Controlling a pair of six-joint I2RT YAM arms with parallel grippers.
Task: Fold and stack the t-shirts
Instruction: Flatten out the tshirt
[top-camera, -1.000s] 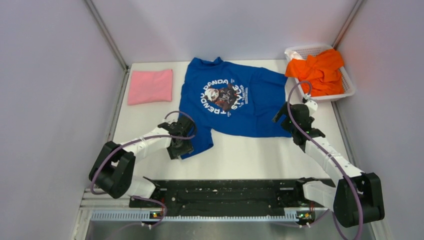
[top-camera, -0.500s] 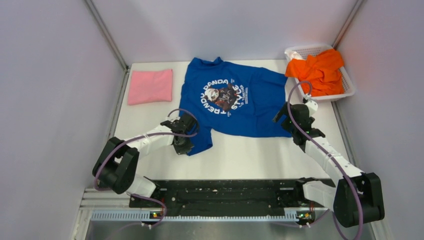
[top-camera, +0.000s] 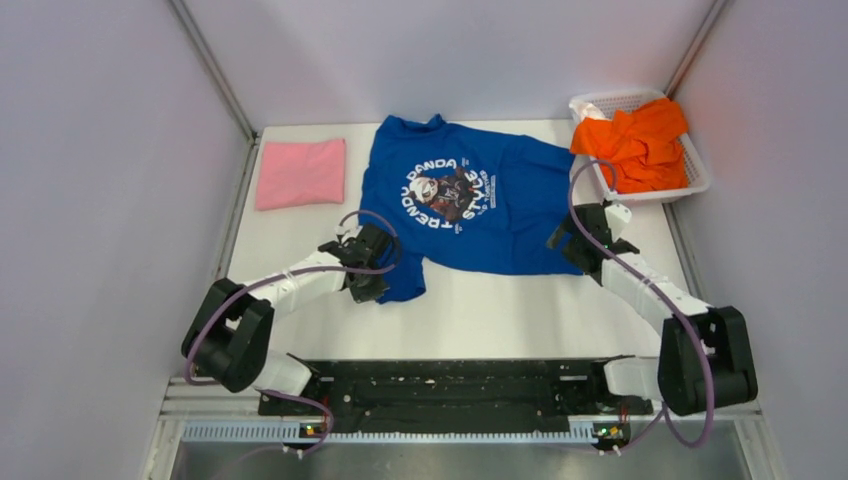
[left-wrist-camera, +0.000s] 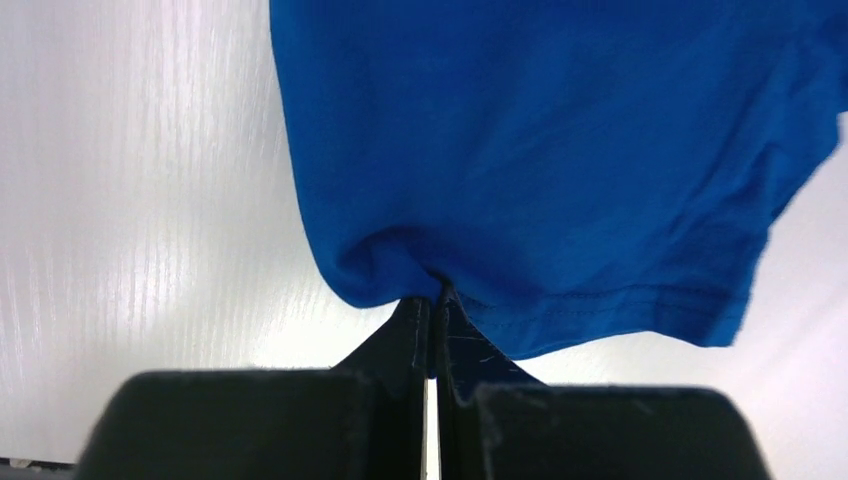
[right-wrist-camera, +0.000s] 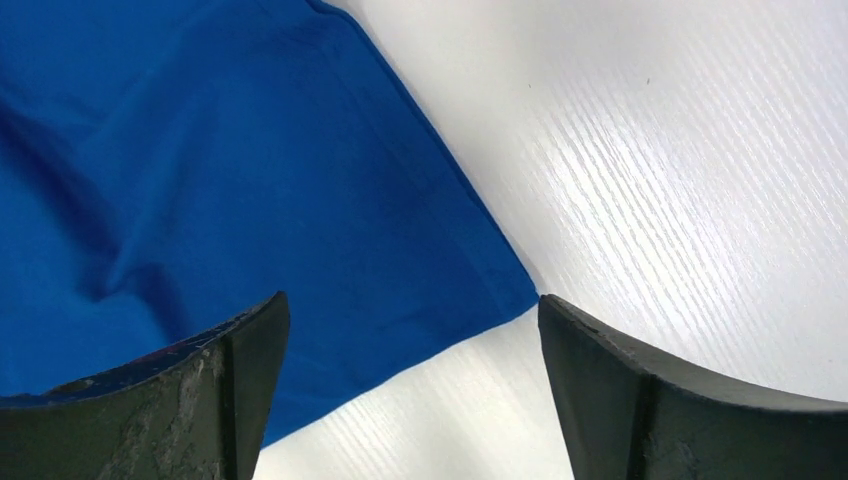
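Observation:
The blue t-shirt's near corner (top-camera: 580, 271) (right-wrist-camera: 517, 297) is below my right gripper, between its open fingers. I need to lower the gripper onto that corner next and close it there.
A royal-blue t-shirt (top-camera: 470, 200) with a round panda print lies spread face up on the white table (top-camera: 500, 310). My left gripper (top-camera: 372, 285) is shut on the end of its near left sleeve; in the left wrist view the blue cloth (left-wrist-camera: 540, 150) bunches at the closed fingertips (left-wrist-camera: 436, 300). Over the shirt's near right corner (right-wrist-camera: 505, 285) my right gripper (right-wrist-camera: 410, 310) (top-camera: 566, 240) stands open, its fingers straddling that corner. A folded pink t-shirt (top-camera: 300, 172) lies at the far left. An orange t-shirt (top-camera: 640, 142) is crumpled in the basket.
A white mesh basket (top-camera: 697, 180) stands at the far right corner against the wall. Grey walls close in on the table at left, right and back. The arm bases and a black rail (top-camera: 450, 385) run along the near edge.
My left gripper has closed on the blue shirt's near left corner and pulled it slightly up and inward. The right arm has come down a little, over the right corner.

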